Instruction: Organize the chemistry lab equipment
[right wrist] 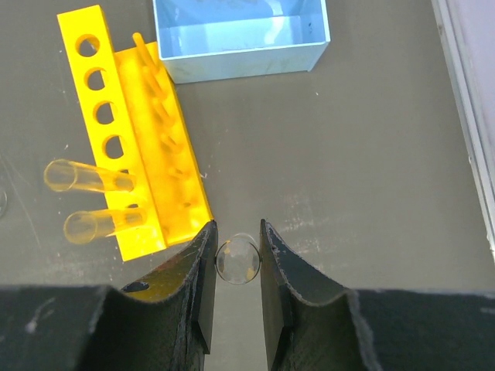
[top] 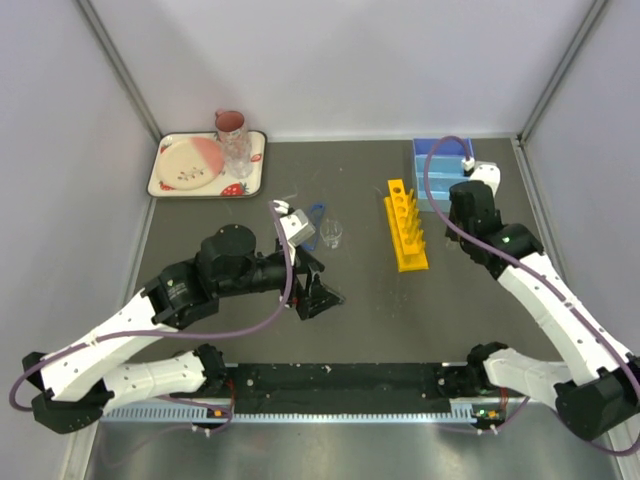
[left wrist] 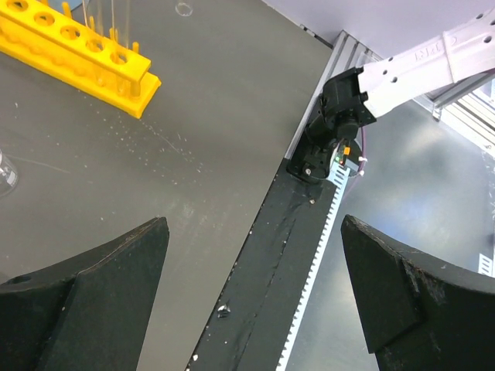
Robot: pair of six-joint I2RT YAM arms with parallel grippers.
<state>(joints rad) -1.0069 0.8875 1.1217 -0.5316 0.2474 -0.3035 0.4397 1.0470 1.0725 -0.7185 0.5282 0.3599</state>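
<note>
The robot should next move its right gripper to the left in the top view and down to let go of the tube over the rack's near-end peg (top: 420, 240) (right wrist: 186, 205), because that peg is bare.
My right gripper (right wrist: 237, 259) is shut on a clear glass tube (right wrist: 237, 260), seen end-on between the pads, just right of the near end of the yellow holed rack (right wrist: 124, 139). Two more glass tubes (right wrist: 87, 177) stand in the rack's near holes. The blue tray (right wrist: 240, 35) lies just beyond the rack. In the top view the rack (top: 405, 225) is right of centre and the blue tray (top: 435, 165) behind it. A small clear beaker (top: 331, 232) and blue-rimmed goggles (top: 314, 213) sit mid-table. My left gripper (top: 322, 297) (left wrist: 255, 224) hangs wide open and holds nothing, over the table just in front of the beaker and goggles.
A cream strawberry-patterned tray (top: 250, 170) with a plate, a pink mug (top: 231, 125) and a clear tumbler (top: 238, 155) sits at the back left. A black strip (top: 330, 380) runs along the near edge between the arm bases. Grey walls close in on three sides.
</note>
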